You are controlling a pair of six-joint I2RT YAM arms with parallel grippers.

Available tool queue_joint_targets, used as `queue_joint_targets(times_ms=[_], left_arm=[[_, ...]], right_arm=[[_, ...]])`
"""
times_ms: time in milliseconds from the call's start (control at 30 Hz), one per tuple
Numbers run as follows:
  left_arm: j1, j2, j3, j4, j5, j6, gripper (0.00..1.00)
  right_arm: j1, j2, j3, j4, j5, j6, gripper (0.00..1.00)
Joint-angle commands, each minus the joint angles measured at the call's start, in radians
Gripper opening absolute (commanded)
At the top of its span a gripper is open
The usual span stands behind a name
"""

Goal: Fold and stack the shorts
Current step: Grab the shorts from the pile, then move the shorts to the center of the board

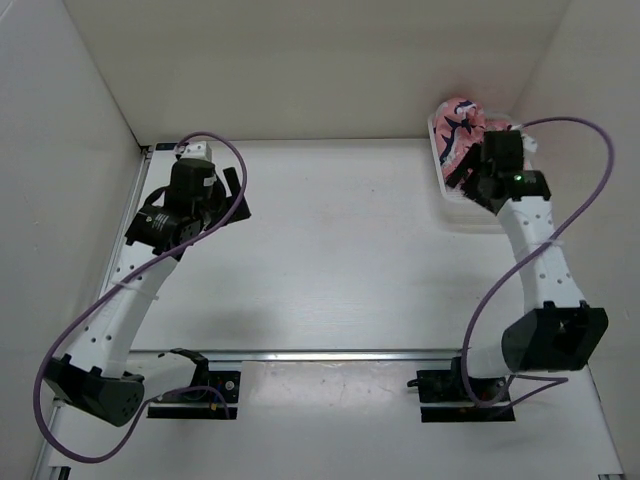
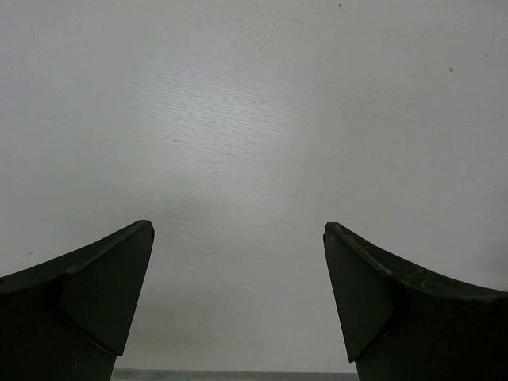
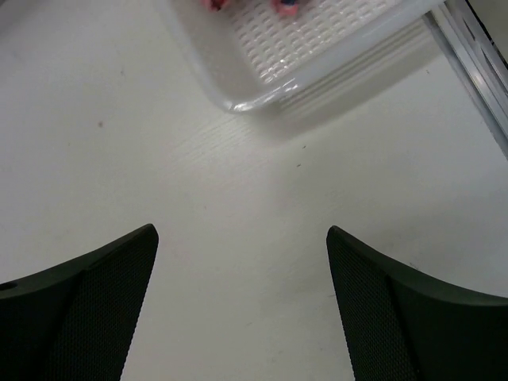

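Observation:
The robot's right gripper will next reach outward over the basket's near edge and down onto the bunched pink shorts (image 1: 471, 130), because they lie below it and farther outward.
The salmon-pink shorts (image 1: 462, 122) with navy-and-white shapes lie bunched in the white mesh basket (image 1: 443, 172) at the far right corner. Only two small pink scraps of them (image 3: 283, 5) show at the top of the right wrist view, inside the basket (image 3: 317, 48). My right gripper (image 1: 470, 178) hovers at the basket's near edge, open and empty (image 3: 242, 234), over bare table just short of the basket. My left gripper (image 1: 235, 195) is at the far left, open and empty (image 2: 238, 230), over bare table.
White walls enclose the table (image 1: 330, 250) on the left, back and right. A metal rail (image 3: 476, 55) runs along the right edge beside the basket. The arm bases and purple cables (image 1: 230, 160) are at the near edge.

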State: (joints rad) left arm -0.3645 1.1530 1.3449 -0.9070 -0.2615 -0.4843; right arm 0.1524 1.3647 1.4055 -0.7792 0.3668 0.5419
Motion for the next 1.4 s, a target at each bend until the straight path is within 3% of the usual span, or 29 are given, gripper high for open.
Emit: queue_joint_targets(times_ms=[0, 300, 467, 600, 700, 800, 833, 1033, 1233, 1367], left_arm=[[-0.002, 0.040, 0.060, 0.002, 0.053, 0.056, 1.00], [-0.002, 0.139, 0.123, 0.002, 0.041, 0.066, 1.00], [-0.002, 0.204, 0.149, 0.002, 0.005, 0.066, 1.00], [-0.002, 0.247, 0.183, 0.002, -0.005, 0.075, 1.00], [-0.002, 0.277, 0.207, 0.002, -0.005, 0.075, 1.00], [-0.002, 0.289, 0.217, -0.007, -0.005, 0.084, 1.00], [-0.002, 0.300, 0.217, -0.007, -0.005, 0.084, 1.00], [-0.002, 0.258, 0.185, -0.007, 0.004, 0.073, 1.00], [0.016, 0.165, 0.190, -0.041, -0.094, 0.063, 1.00], [0.082, 0.100, 0.229, -0.076, -0.148, -0.008, 1.00]], right_arm=[[-0.160, 0.139, 0.164, 0.106, -0.221, -0.028, 0.91], [-0.312, 0.713, 0.654, 0.080, -0.348, 0.001, 0.91], [-0.332, 1.001, 0.984, 0.098, -0.391, 0.010, 0.82], [-0.332, 1.132, 1.107, 0.197, -0.485, 0.055, 0.75], [-0.332, 1.177, 1.107, 0.288, -0.538, 0.099, 0.64], [-0.332, 1.177, 1.118, 0.311, -0.574, 0.119, 0.20], [-0.332, 1.128, 1.106, 0.311, -0.563, 0.119, 0.01], [-0.268, 0.793, 0.978, 0.321, -0.453, 0.046, 0.00], [-0.121, 0.599, 1.154, 0.311, -0.687, -0.010, 0.00], [0.015, 0.510, 1.211, 0.311, -0.727, -0.019, 0.00]])
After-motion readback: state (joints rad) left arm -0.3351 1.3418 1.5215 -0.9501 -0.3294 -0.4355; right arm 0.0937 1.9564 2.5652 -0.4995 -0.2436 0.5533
